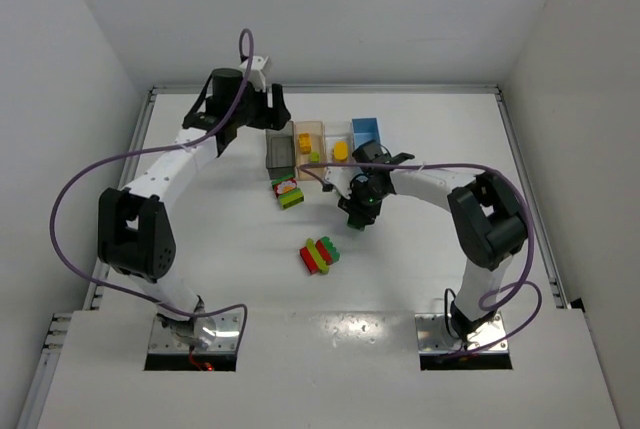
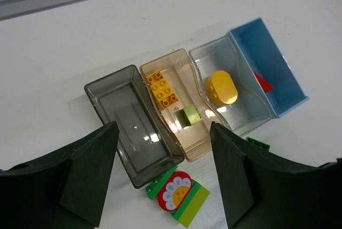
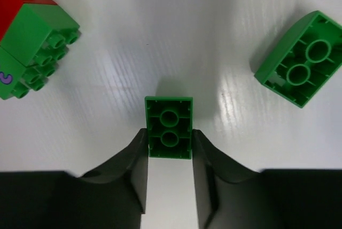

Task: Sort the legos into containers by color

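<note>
I will next move my right gripper up, outward and to the left in the top view over the grey bin, and then let go of what it holds, because the grey bin is empty.
Four bins stand in a row at the back: dark grey, tan, clear, blue. The tan bin holds a yellow brick and a lime brick. The clear bin holds a rounded yellow piece. The blue bin holds a red piece. My left gripper is open and empty above the grey bin's far end. My right gripper is shut on a dark green brick, underside facing the camera, close over the table.
A flower-faced cluster of red, green and lime bricks lies against the grey bin's near end. A red, yellow and green cluster lies mid-table. A loose dark green brick lies upside down just behind the right gripper.
</note>
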Available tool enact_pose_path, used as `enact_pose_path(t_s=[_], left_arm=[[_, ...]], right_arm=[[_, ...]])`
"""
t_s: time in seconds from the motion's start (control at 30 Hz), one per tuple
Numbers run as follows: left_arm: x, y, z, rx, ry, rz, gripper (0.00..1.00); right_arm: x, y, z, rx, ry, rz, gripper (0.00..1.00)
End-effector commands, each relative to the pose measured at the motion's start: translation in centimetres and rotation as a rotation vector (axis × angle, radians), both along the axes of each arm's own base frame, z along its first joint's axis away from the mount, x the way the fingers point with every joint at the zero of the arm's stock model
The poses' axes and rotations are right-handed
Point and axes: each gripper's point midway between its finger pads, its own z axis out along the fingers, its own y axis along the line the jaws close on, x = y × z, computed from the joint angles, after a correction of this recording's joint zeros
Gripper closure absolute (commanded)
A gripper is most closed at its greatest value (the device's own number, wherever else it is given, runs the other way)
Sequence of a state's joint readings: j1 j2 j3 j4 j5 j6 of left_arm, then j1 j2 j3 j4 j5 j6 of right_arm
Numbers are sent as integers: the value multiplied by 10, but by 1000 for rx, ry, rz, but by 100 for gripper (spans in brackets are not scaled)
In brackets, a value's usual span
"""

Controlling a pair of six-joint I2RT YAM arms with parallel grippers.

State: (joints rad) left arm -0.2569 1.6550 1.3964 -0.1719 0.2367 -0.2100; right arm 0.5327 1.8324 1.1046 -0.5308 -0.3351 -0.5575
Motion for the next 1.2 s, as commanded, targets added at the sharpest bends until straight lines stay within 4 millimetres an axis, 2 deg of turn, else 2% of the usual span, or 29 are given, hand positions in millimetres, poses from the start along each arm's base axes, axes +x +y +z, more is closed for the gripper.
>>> enact_pose_path(t_s=[0.0,0.03,0.07,0.13,0.17,0.2,0.23,0.27,0.3,0.33,0.37,0.4,0.47,0.5,0.53,0.63,0.67,0.7,0.73,0.77,0.8,0.83,0.87,1.0,1.07,1.13,1.17], left_arm=[[14,17,32,0,-91,50,25],[14,22,38,-3,-102,61,25],[13,23,34,-1,-94,61,25],[14,42,39,6,-106,111,25],[15,47,35,9,-97,122,25],[14,54,41,-2,-106,140,25],[15,60,36,-7,-92,157,25],[15,76,36,-14,-87,194,25],[16,84,43,-26,-104,214,25],[15,92,37,-33,-87,236,25],[13,103,36,-35,-83,253,25],[13,110,32,-40,-71,271,25],[8,118,34,-44,-76,282,25],[7,125,26,-41,-59,296,25],[6,125,30,-42,-68,296,25],[2,135,22,-39,-52,318,25],[0,135,22,-39,-52,318,25],[0,135,22,-39,-52,318,25],[-1,139,17,-37,-42,327,25],[-1,139,17,-37,-42,327,25],[-1,139,17,-37,-42,327,25],[-3,139,22,-39,-52,327,25],[-3,140,22,-28,-56,323,25],[-6,144,16,-18,-47,328,25],[-6,144,16,-18,-47,328,25],[-8,144,11,-17,-36,328,25],[-8,144,11,-17,-36,328,25]], right_arm=[[13,1,2,-15,-65,-5,75],[16,5,6,1,-72,-2,82],[16,6,9,13,-75,1,85],[20,15,17,50,-81,12,93],[24,20,26,72,-99,16,95],[26,27,38,110,-105,28,96],[28,32,43,133,-104,27,96],[29,37,54,162,-111,37,98],[31,44,64,196,-117,41,98],[37,56,87,260,-143,42,98],[39,62,99,293,-153,44,98],[50,75,122,361,-193,63,98],[62,88,151,433,-223,14,98],[73,98,171,481,-248,6,98],[84,107,185,533,-258,-40,98],[117,132,212,637,-289,-104,98],[125,137,213,650,-285,-116,98],[138,146,232,684,-311,-120,98],[151,155,207,668,-263,-145,98],[155,161,200,673,-207,-176,98],[167,169,215,705,-227,-180,98],[176,175,190,688,-186,-201,98],[184,181,199,712,-188,-214,98],[201,194,181,720,-144,-252,98],[207,197,179,721,-146,-251,98],[208,202,161,703,-125,-264,98],[211,205,167,715,-139,-259,98]])
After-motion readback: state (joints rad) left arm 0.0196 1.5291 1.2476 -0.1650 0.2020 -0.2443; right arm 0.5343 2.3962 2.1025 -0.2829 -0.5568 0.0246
